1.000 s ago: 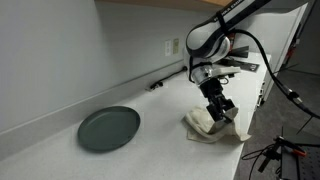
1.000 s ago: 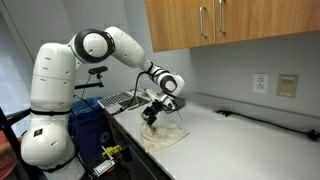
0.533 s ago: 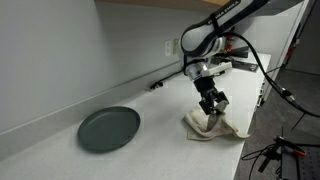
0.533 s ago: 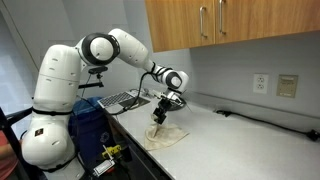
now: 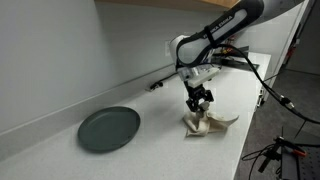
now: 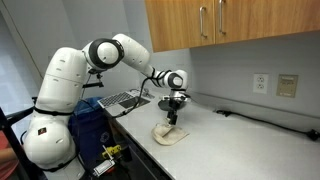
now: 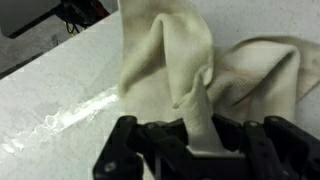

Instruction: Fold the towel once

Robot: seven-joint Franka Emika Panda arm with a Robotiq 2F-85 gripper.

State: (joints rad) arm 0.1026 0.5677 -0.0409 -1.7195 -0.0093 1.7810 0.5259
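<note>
The towel's edge nearest the plate is below and outward of the robot's gripper, so next the gripper needs to move outward and down to that edge and let go of the towel's corner.
A cream towel (image 5: 207, 123) lies bunched on the white counter; it also shows in the other exterior view (image 6: 170, 133) and fills the wrist view (image 7: 190, 60). My gripper (image 5: 197, 102) is shut on a corner of the towel and holds it lifted above the rest of the cloth, which trails down to the counter. In the wrist view a strip of towel runs up between my jaws (image 7: 200, 125). In an exterior view my gripper (image 6: 172, 113) hangs straight down over the towel.
A dark green plate (image 5: 109, 128) lies on the counter well to one side of the towel. A cable runs along the back wall (image 5: 160, 82). The counter's front edge (image 5: 245, 140) is close to the towel. A checkerboard (image 6: 122, 100) lies at the counter's end.
My gripper has carried the towel corner across the cloth, away from the counter's front edge, and the towel has drawn up into a narrower heap.
</note>
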